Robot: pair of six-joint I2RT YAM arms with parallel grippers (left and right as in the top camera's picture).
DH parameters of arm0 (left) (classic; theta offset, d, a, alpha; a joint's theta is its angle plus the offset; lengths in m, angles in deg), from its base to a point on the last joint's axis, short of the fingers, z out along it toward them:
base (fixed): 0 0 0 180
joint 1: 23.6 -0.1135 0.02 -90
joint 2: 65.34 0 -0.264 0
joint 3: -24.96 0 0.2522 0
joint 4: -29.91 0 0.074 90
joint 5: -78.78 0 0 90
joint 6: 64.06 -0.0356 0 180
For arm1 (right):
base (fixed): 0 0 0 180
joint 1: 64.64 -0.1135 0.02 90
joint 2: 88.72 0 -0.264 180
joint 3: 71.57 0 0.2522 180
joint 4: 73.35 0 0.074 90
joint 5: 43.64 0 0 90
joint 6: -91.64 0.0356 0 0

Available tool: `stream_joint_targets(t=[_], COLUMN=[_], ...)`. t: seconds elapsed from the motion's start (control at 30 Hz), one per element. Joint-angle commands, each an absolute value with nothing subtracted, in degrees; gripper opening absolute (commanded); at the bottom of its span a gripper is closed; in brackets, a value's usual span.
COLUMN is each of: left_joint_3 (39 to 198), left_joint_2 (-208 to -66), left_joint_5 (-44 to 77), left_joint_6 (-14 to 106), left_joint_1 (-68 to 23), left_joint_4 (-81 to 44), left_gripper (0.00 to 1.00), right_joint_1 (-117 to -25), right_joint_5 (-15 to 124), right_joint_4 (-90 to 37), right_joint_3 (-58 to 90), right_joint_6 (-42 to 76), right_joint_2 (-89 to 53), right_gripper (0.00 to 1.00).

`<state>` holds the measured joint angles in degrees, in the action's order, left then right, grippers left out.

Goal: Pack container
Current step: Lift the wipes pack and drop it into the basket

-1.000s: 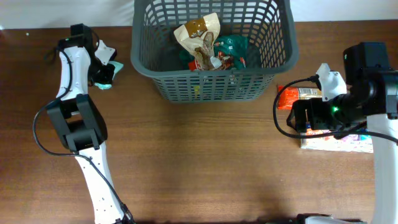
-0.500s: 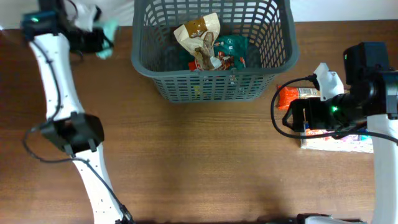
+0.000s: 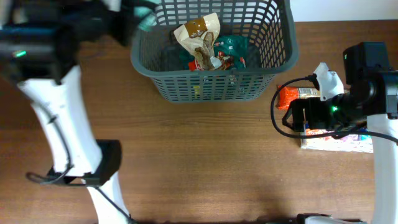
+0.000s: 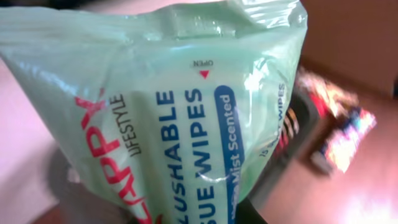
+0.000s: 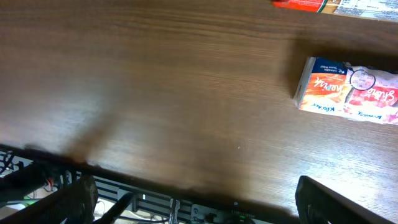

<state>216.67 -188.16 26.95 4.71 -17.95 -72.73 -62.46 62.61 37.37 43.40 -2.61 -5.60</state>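
Note:
Since the basket's bottom (image 3: pixel 166 59) beside the cream packet is bare, I will bring my left gripper to the right in the overhead view, lower it and release the wipes.
The container, a dark grey lattice basket (image 3: pixel 211 87), stands at the back centre and holds several food packets (image 3: pixel 205 43). My left gripper (image 3: pixel 129 17) is raised high at the basket's left rear corner, blurred, and is shut on a pale green pack of flushable wipes (image 3: pixel 147 17). The pack fills the left wrist view (image 4: pixel 161 106) and hides the fingers. My right gripper (image 5: pixel 199 205) is open and empty over bare table at the right, its body (image 3: pixel 311 115) just right of the basket.
An orange-red packet (image 3: pixel 292 96) lies right of the basket, and its edge shows in the right wrist view (image 5: pixel 305 4). A white and orange packet (image 5: pixel 345 93) lies partly under the right arm (image 3: pixel 336 142). The table's front edge (image 5: pixel 155 180) is close to the right gripper.
My left arm has lifted from the table's far left and swung up and right with the wipes pack to the basket's left rear corner. The right arm has not moved.

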Motion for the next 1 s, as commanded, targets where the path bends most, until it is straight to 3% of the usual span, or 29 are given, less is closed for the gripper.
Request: stream_joint_targets(t=[0.0,0.23,0.47,0.67,0.7,0.83,0.87,0.9,0.97], left_joint_3=[211.55,197.39,184.63,181.74,181.74,181.74,181.74,181.78,182.61], left_joint_2=[-190.57,-190.90,-191.99,-194.72,-195.03,-195.73,-195.73,-195.71,-195.53], left_joint_5=[15.96,3.59,2.32,-0.80,-1.24,-1.24,-1.24,-1.26,-1.24], left_joint_6=[-0.84,-0.21,3.57,8.86,9.80,11.61,11.74,12.47,13.12], left_joint_1=[-11.39,-3.64,-4.84,-6.56,-6.78,-7.07,-7.07,-7.07,-7.04], left_joint_4=[-73.34,-65.03,-53.19,-54.17,-54.72,-56.49,-56.58,-56.53,-56.75], left_gripper=[0.02,0.02,0.04,0.09,0.14,0.51,0.81,0.93,0.94], right_joint_1=[-62.31,-62.31,-62.31,-62.31,-62.31,-62.31,-62.31,-62.31,-62.31], right_joint_5=[63.75,63.77,63.75,63.75,63.75,63.77,63.75,63.75,63.77], right_joint_4=[37.70,37.72,37.72,37.72,37.72,37.72,37.72,37.72,37.72], right_joint_3=[44.36,44.36,44.36,44.36,44.36,44.36,44.36,44.36,44.36], right_joint_6=[-2.37,-2.35,-2.35,-2.35,-2.35,-2.35,-2.35,-2.35,-2.35], right_joint_2=[-5.63,-5.63,-5.63,-5.63,-5.63,-5.63,-5.63,-5.63,-5.63], right_gripper=[0.99,0.99,0.99,0.99,0.99,0.99,0.99,0.99,0.99])
